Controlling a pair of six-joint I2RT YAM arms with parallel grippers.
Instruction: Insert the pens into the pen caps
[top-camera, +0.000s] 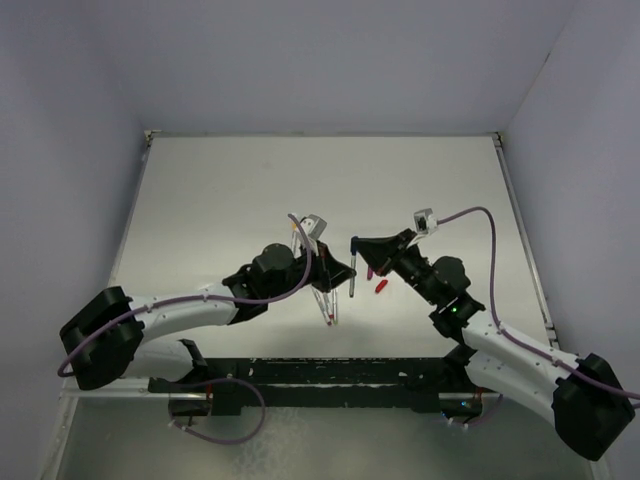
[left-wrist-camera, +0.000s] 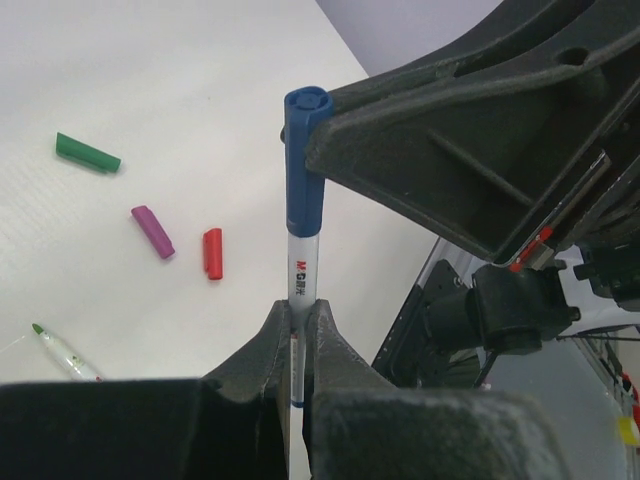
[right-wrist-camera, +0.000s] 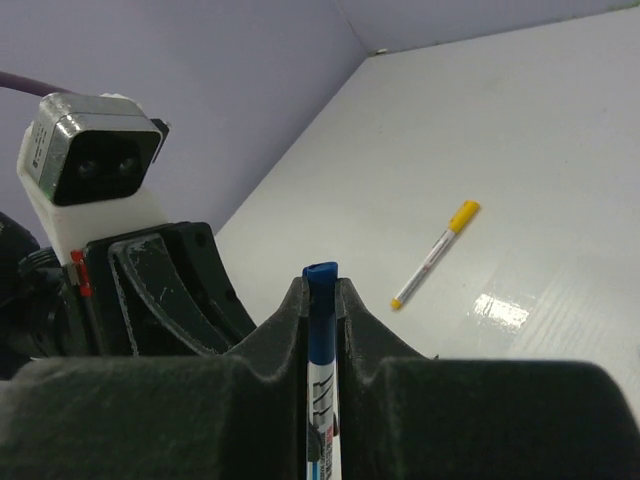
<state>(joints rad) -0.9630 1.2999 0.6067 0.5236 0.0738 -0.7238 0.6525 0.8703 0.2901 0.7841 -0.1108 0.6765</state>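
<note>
The held pen's blue cap is on, so my left gripper should next move left and slightly up in the top view, lower to the table and release that pen beside the yellow-capped pen.
My left gripper (left-wrist-camera: 298, 312) is shut on the white barrel of a pen (left-wrist-camera: 301, 262) and holds it upright above the table. A blue cap (left-wrist-camera: 303, 165) sits over the pen's upper end. My right gripper (right-wrist-camera: 321, 292) is shut on that blue cap (right-wrist-camera: 320, 300), with the barrel running down between its fingers. In the top view the two grippers, left (top-camera: 342, 272) and right (top-camera: 357, 245), meet at this pen (top-camera: 352, 280) mid-table. Loose on the table lie a green cap (left-wrist-camera: 88, 153), a purple cap (left-wrist-camera: 153, 231) and a red cap (left-wrist-camera: 212, 253).
A pen with a green tip (left-wrist-camera: 65, 352) lies near the loose caps. A pen with a yellow cap on it (right-wrist-camera: 437, 253) lies farther off on the table. More pens (top-camera: 325, 305), one red-tipped, lie under the left wrist. Walls close in the table's back and sides.
</note>
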